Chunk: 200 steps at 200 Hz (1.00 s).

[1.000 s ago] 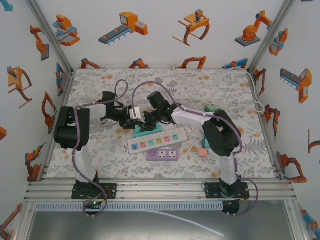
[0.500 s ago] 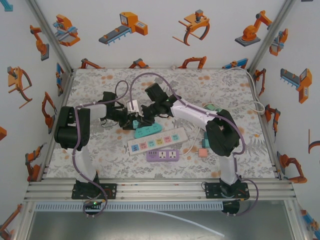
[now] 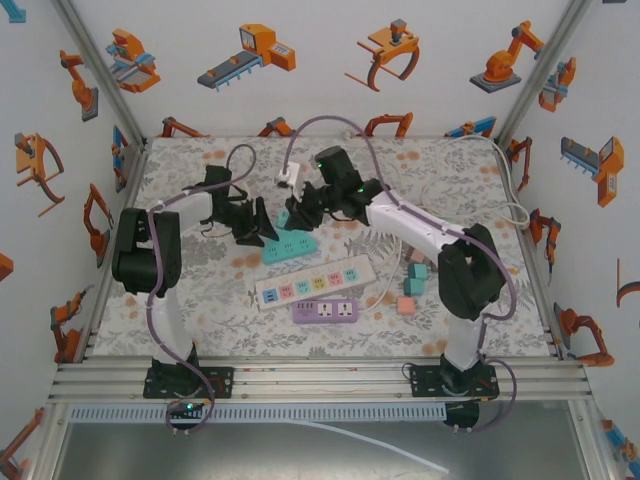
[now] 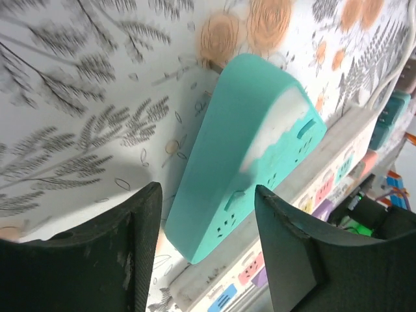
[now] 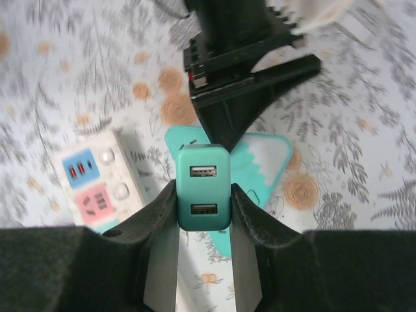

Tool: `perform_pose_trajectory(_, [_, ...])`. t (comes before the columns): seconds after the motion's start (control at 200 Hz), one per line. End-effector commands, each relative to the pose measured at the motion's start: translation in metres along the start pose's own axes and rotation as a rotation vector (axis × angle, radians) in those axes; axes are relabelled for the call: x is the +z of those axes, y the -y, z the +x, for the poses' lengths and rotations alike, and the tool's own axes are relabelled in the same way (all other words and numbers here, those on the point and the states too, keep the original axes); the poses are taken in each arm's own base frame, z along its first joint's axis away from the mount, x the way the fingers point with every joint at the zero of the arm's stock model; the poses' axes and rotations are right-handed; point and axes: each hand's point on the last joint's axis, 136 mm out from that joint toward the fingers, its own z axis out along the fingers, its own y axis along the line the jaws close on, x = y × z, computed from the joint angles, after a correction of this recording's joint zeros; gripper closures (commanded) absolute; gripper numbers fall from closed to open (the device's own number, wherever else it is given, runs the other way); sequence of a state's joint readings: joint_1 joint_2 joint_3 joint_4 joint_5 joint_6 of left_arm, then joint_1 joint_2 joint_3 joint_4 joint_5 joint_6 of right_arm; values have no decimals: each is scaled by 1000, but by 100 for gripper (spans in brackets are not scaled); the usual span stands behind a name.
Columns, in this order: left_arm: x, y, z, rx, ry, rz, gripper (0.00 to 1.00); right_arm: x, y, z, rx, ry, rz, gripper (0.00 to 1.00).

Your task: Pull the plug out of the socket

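The plug hangs clear, so my right gripper needs to move away from the teal power strip [image 3: 290, 245] next and down onto the mat beside the small teal adapters to let the plug go.
The socket is a teal power strip [image 3: 290, 245] lying flat on the floral mat. The plug, a teal two-port USB charger [image 5: 204, 188], hangs in the air above the strip [image 5: 268, 155], clear of it. My right gripper [image 5: 204, 196] is shut on the plug's sides; from above it [image 3: 299, 207] is raised over the strip's far end. My left gripper [image 4: 207, 195] is open, its fingers standing apart on either side of the strip's end [image 4: 247, 149] without touching it; in the top view this gripper [image 3: 262, 228] sits at the strip's left.
A white power strip [image 3: 312, 282] with coloured sockets and a purple one [image 3: 326, 311] lie just in front of the teal strip. Small teal [image 3: 418, 270] and pink [image 3: 405, 305] adapters sit at the right. A white cable [image 3: 512, 210] runs along the right wall.
My right gripper has risen and moved back with the plug, which has come out of the teal strip. My left jaws have opened and let go of the strip.
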State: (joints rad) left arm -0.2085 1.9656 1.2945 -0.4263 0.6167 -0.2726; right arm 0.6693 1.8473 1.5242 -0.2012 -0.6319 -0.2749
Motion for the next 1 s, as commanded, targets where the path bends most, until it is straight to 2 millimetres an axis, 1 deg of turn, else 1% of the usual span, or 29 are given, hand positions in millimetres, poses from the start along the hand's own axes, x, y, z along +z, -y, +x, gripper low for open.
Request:
perform_pose_trajectory(0.0, [-22,16,-26,63,65,-13,42,-37,23,-27,313,115,94,98])
perform_pose_trajectory(0.075, [-38,39,-36,111,111,16,41,-56,40,-21,481,141,157,98])
perform_pose_trajectory(0.145, [-58,68,-41,184,161,65,39,-76,56,-10,649,169,213,98])
perform_pose_trajectory(0.21, [-74,97,-40,260,204,108,38,-96,67,4,764,187,267,98])
perform_pose_trajectory(0.26, [-85,120,-35,330,235,148,38,-112,71,16,821,198,315,98])
perform_pose_trajectory(0.351, [-100,160,-19,447,271,216,36,-140,76,46,950,192,410,97])
perform_pose_trajectory(0.416, [-110,185,-5,516,291,271,35,-162,78,74,1080,187,477,96])
perform_pose_trajectory(0.431, [-112,190,-1,532,296,283,35,-168,77,85,1120,185,493,96])
perform_pose_trajectory(0.451, [-113,196,3,552,301,295,34,-173,77,90,1147,189,503,95])
perform_pose_trajectory(0.481, [-116,206,10,590,315,315,33,-183,75,104,1196,194,526,95])
perform_pose_trajectory(0.576, [-117,239,41,732,326,371,26,-217,66,144,1292,208,610,95])
perform_pose_trajectory(0.636, [-116,257,61,815,326,397,19,-241,60,169,1342,215,677,94])
perform_pose_trajectory(0.716, [-112,275,80,869,322,422,8,-272,49,204,1421,224,764,93])
perform_pose_trajectory(0.721, [-111,276,81,871,322,424,7,-276,48,209,1430,224,775,93])
perform_pose_trajectory(0.781, [-108,284,89,882,315,439,0,-296,40,231,1478,234,839,91])
perform_pose_trajectory(0.811, [-107,287,92,887,311,444,3,-305,36,241,1498,240,871,91])
perform_pose_trajectory(0.876, [-103,289,97,895,297,450,3,-323,29,264,1552,255,940,90])
perform_pose_trajectory(0.921, [-100,290,98,897,289,450,3,-332,25,278,1589,258,983,89])
perform_pose_trajectory(0.996, [-99,289,98,900,287,446,3,-342,19,302,1661,244,1050,89])
